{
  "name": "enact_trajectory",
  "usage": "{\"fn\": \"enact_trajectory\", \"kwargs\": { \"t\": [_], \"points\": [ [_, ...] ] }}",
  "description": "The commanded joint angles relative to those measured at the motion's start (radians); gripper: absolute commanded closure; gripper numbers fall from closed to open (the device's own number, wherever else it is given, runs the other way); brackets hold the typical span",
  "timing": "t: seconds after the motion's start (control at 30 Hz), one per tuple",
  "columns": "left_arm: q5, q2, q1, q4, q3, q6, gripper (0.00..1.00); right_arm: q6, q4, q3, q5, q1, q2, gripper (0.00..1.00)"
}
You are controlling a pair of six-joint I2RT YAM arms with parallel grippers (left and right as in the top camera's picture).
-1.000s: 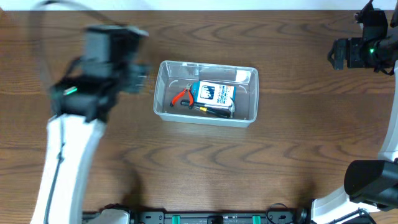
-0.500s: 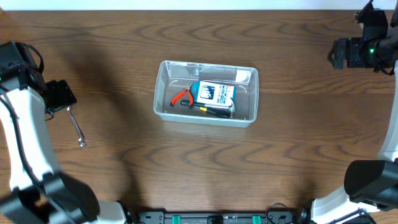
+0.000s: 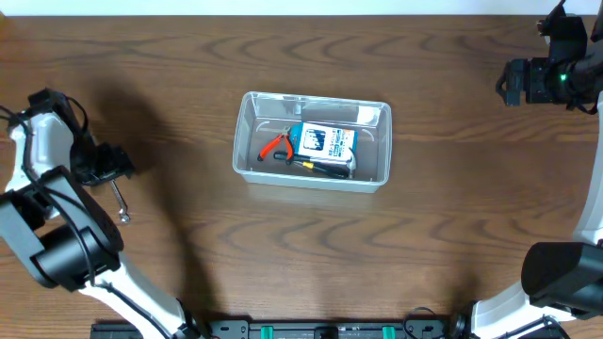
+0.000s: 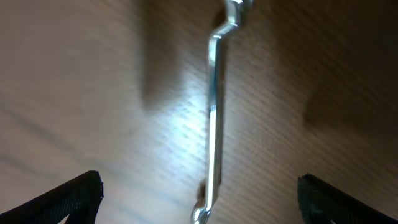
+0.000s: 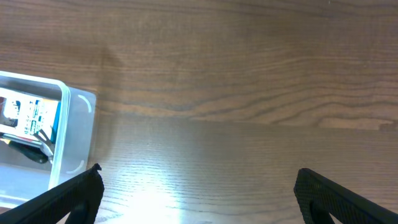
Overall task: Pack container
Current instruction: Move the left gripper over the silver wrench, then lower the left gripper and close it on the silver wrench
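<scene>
My left gripper moves down to the straight handle of the slim silver wrench (image 3: 119,201) next, then closes on it.
The clear plastic container (image 3: 248,160) stands mid-table and holds a blue-and-white box (image 3: 325,140), red-handled pliers (image 3: 275,144) and a black-and-yellow tool (image 3: 325,167). Its corner also shows in the right wrist view (image 5: 74,134). A slim silver wrench (image 3: 119,201) lies on the wood at the far left. My left gripper (image 3: 105,166) hovers just above it, open, with the wrench (image 4: 214,118) lying between the fingertips (image 4: 200,198) and not gripped. My right gripper (image 3: 513,80) is open and empty at the far right back, over bare wood (image 5: 199,193).
The table is dark brown wood (image 3: 301,264). My left arm's white body (image 3: 42,151) sits along the left edge. The right arm's base (image 3: 565,273) is at the front right corner.
My left arm swung from beside the container out to the far left, uncovering the wrench, and the gripper now sits over its upper end. The right arm has not moved.
</scene>
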Motion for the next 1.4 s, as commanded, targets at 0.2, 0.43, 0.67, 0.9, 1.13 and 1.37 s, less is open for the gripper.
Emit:
{"fn": "enact_trajectory", "kwargs": {
  "t": [0.2,0.43,0.67,0.9,1.13,1.37],
  "points": [
    [0.083,0.096,0.003,0.01,-0.006,0.072,0.02,-0.017,-0.016,-0.003,0.0,-0.003,-0.008,0.01],
    [0.082,0.109,0.003,0.026,-0.006,0.072,0.02,-0.017,-0.019,-0.003,0.0,-0.003,-0.008,0.01],
    [0.082,0.109,0.003,0.07,-0.045,0.072,0.02,-0.017,-0.026,-0.003,0.0,-0.003,-0.008,0.01],
    [0.082,0.109,0.003,0.121,-0.101,0.072,0.02,-0.017,-0.027,-0.003,0.0,-0.003,-0.008,0.01],
    [0.082,0.109,0.003,0.13,-0.12,0.072,0.01,-0.024,-0.027,-0.003,0.0,-0.003,-0.008,0.01],
    [0.082,0.109,0.003,0.13,-0.12,0.072,0.35,-0.024,-0.027,-0.003,0.0,-0.003,-0.008,0.01]
  ]
}}
